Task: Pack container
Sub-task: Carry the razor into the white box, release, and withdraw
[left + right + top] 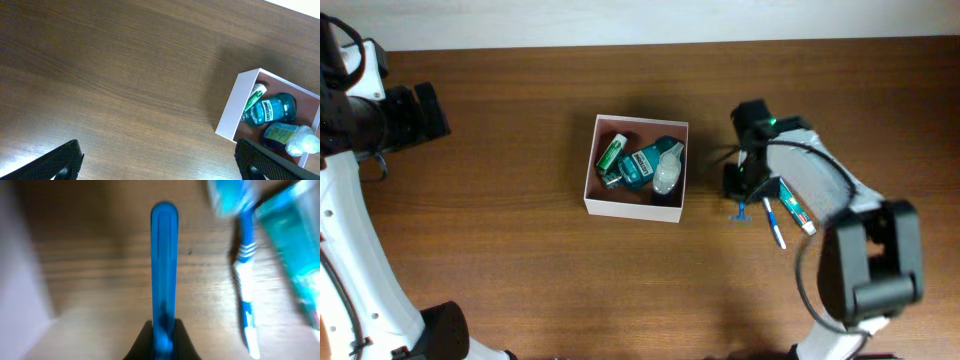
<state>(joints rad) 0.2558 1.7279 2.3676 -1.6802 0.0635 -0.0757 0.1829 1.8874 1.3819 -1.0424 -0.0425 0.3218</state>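
Note:
My right gripper will next lift the handle. Then it will lower the handle toward the box's bare bottom (633,196), between the mouthwash bottle and the box's near side.
The container (631,208) is a square white box with a pinkish-brown inside, at the table's middle. It holds a green tube (611,153), a teal mouthwash bottle (642,165) and a clear bottle (668,177). It also shows in the left wrist view (231,111). My right gripper (740,186) is just right of the box, shut on a slim blue handle (164,255) that lies about level across the fingers. My left gripper (160,165) is open and empty, far left of the box.
A blue-white toothbrush (773,222) and a teal toothpaste tube (797,209) lie on the wood right of my right gripper; both show in the right wrist view, the toothbrush (245,285) beside the tube (292,255). The box's white wall (20,280) is at that view's left.

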